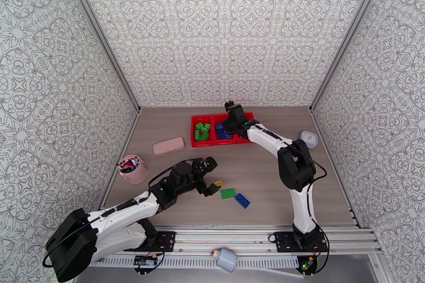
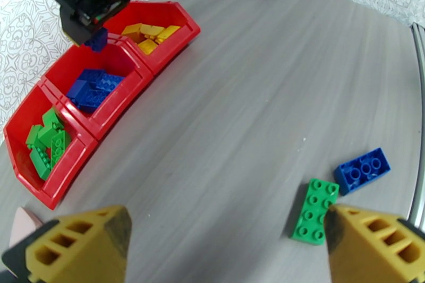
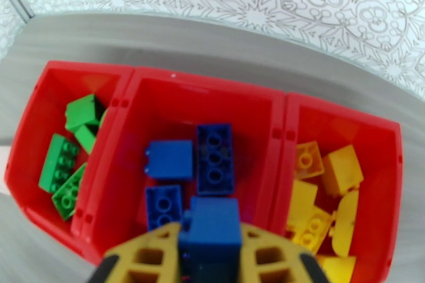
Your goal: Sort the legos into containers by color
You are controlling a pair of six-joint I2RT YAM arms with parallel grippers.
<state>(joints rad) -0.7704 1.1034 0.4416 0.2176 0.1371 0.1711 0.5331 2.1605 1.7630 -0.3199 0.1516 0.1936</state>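
Note:
The robot's right gripper needs to go down toward the bottom of the middle bin next and let go of its blue lego there, because that bin already holds the other blue legos.
The three joined red bins (image 1: 193,131) stand at the back of the table. In the right wrist view the left bin (image 3: 32,135) holds green legos (image 3: 59,163), the middle one blue legos (image 3: 214,159), the right one yellow legos (image 3: 342,170). My right gripper (image 3: 210,260) hangs over the middle bin, shut on a blue lego (image 3: 211,231); the left wrist view shows that lego (image 2: 96,40) under it. A green lego (image 2: 315,211) and a blue lego (image 2: 362,169) lie loose on the table. My left gripper (image 2: 223,247) is open, low over the table, just left of the green lego (image 1: 228,193).
A pink cup of pens (image 1: 133,168) stands at the left edge, with a flat pink case (image 1: 168,146) behind it. A small pale lidded box (image 1: 308,138) sits at the right wall. Patterned walls close in three sides.

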